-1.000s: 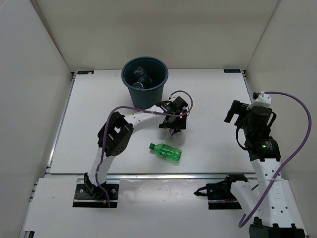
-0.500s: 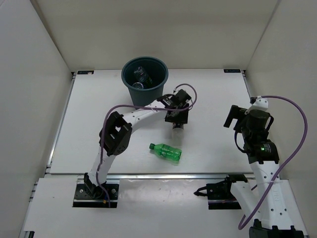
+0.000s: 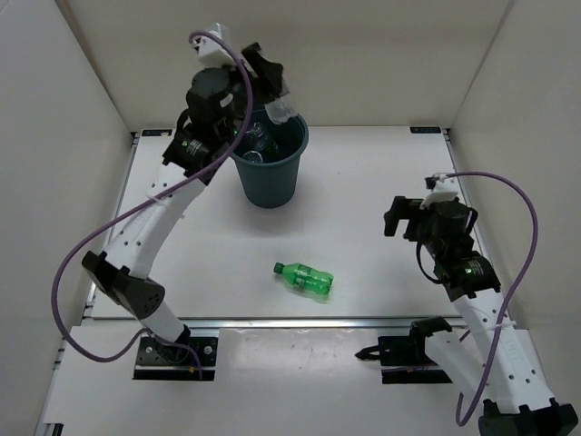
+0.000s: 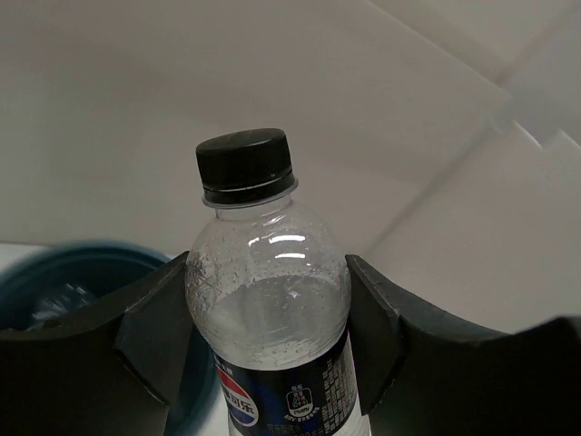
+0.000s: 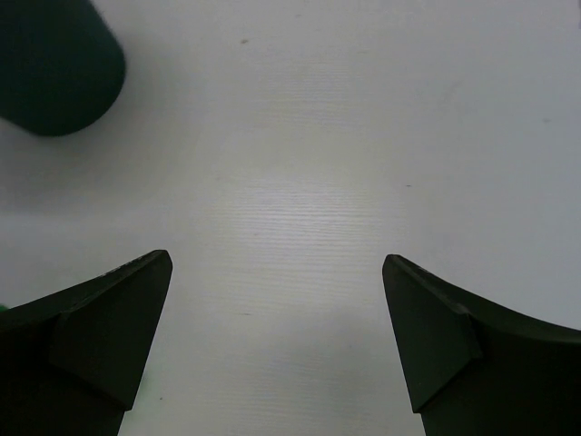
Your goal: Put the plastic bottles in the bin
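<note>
The left gripper next goes lower and tilts downward over the bin's opening (image 3: 271, 139) (image 4: 94, 289) before opening, since the bottle is still high over the bin's rim.
My left gripper (image 3: 275, 98) (image 4: 268, 272) is shut on a clear plastic bottle (image 4: 265, 309) with a black cap and a dark blue label. It holds the bottle (image 3: 283, 111) high over the right rim of the dark teal bin (image 3: 269, 180). Part of that bin (image 4: 77, 277) shows left of the bottle in the left wrist view. Other bottles (image 3: 258, 142) lie inside the bin. An all-green bottle (image 3: 305, 279) lies on its side on the table near the front edge. My right gripper (image 3: 393, 218) (image 5: 277, 268) is open over bare table at the right, holding nothing.
White walls enclose the table on three sides. A dark teal shape, the bin (image 5: 56, 65), sits at the upper left of the right wrist view. The table's front edge (image 3: 300, 318) runs just below the green bottle.
The left arm shut on the dark-labelled bottle right of the bin and lifted it up over the bin's rim. The right arm shifted a little left, still open.
</note>
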